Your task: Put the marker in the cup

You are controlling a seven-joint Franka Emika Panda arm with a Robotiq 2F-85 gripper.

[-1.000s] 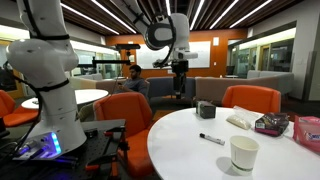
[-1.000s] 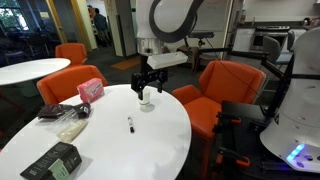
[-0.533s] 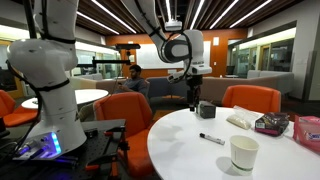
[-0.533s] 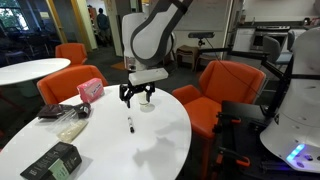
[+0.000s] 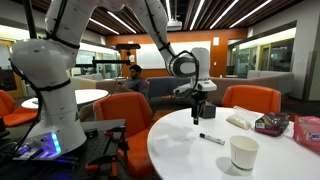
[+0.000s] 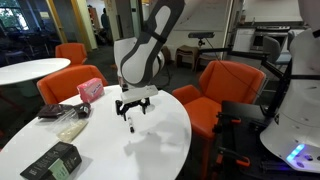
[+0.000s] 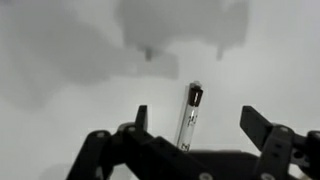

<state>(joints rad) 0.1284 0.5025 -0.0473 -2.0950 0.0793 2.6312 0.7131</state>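
Note:
The marker is between my open fingers but still below them. My gripper will move down onto the marker near its dark end next.
The marker (image 5: pixel 212 138) is a thin white pen with a black cap lying flat on the round white table (image 5: pixel 190 150). It also shows in an exterior view (image 6: pixel 131 124). In the wrist view the marker (image 7: pixel 188 115) lies between my two fingers, below them. My gripper (image 5: pixel 199 113) is open and empty, hovering just above the marker, as an exterior view (image 6: pixel 131 108) also shows. In the wrist view my gripper (image 7: pixel 198 125) straddles the pen without touching it. The white cup (image 5: pixel 243 152) stands upright near the table's edge. In the other exterior view the cup is hidden behind the arm.
A pink box (image 6: pixel 91 89) and a clear bag (image 6: pixel 70 122) lie on one side of the table, and a black box (image 6: pixel 55 162) sits near its edge. A small dark box (image 5: pixel 206 109) stands behind my gripper. Orange chairs (image 6: pixel 220 85) ring the table.
My arm has swung from higher up and farther from the cup and come down over the marker. The gripper stayed open; marker and cup have not moved.

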